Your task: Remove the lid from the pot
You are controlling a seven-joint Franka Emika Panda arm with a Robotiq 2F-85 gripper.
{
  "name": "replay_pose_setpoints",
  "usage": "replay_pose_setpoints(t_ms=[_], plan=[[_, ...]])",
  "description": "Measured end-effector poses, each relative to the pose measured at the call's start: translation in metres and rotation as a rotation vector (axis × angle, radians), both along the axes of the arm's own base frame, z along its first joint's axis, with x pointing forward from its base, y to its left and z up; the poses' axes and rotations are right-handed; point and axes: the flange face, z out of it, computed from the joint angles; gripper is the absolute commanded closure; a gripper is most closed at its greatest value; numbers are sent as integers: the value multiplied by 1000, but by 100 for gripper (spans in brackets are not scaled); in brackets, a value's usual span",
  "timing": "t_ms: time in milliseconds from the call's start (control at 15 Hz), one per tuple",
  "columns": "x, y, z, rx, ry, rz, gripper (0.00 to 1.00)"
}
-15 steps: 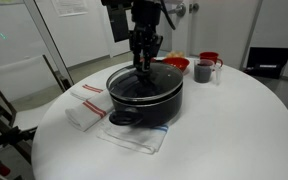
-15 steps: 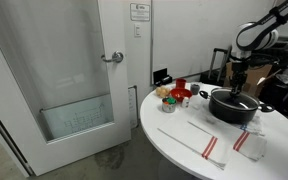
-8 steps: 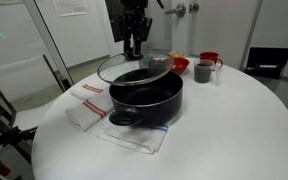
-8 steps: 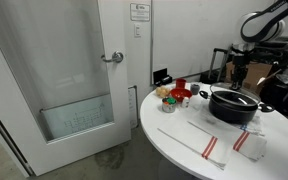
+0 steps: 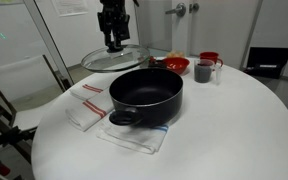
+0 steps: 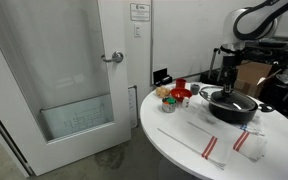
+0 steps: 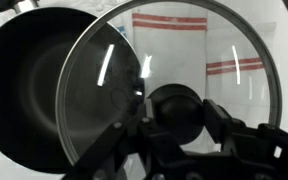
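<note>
The lid is already off the pot's rim and next goes down onto the striped towel beside the pot. My gripper then releases the knob, since that towel lies clear.
The black pot stands open on a cloth in the middle of the round white table; it also shows in an exterior view and at the left of the wrist view. My gripper is shut on the black knob of the glass lid. It holds the lid in the air, above and to the side of the pot. In the wrist view the lid hangs partly over the pot's rim and over striped towels. In an exterior view the gripper is above the pot.
Striped towels lie beside the pot. A red bowl, a red mug and a clear jug with something dark in it stand at the table's back. A door is beyond the table.
My gripper has lifted the lid off the pot and carried it up and sideways, away from the pot. The pot has not moved.
</note>
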Motion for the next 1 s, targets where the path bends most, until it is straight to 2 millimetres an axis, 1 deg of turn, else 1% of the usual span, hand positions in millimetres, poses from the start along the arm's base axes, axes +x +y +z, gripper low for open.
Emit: replay_pose_setpoints(t_ms=[267, 333, 467, 600, 667, 1000], plan=[[3, 67, -10, -7, 62, 128, 75], [4, 81, -15, -14, 78, 158, 75], [8, 103, -27, -28, 107, 205, 75], [14, 117, -44, -42, 129, 236, 75], [18, 120, -53, -46, 134, 245, 75], [35, 122, -100, -50, 152, 246, 75]])
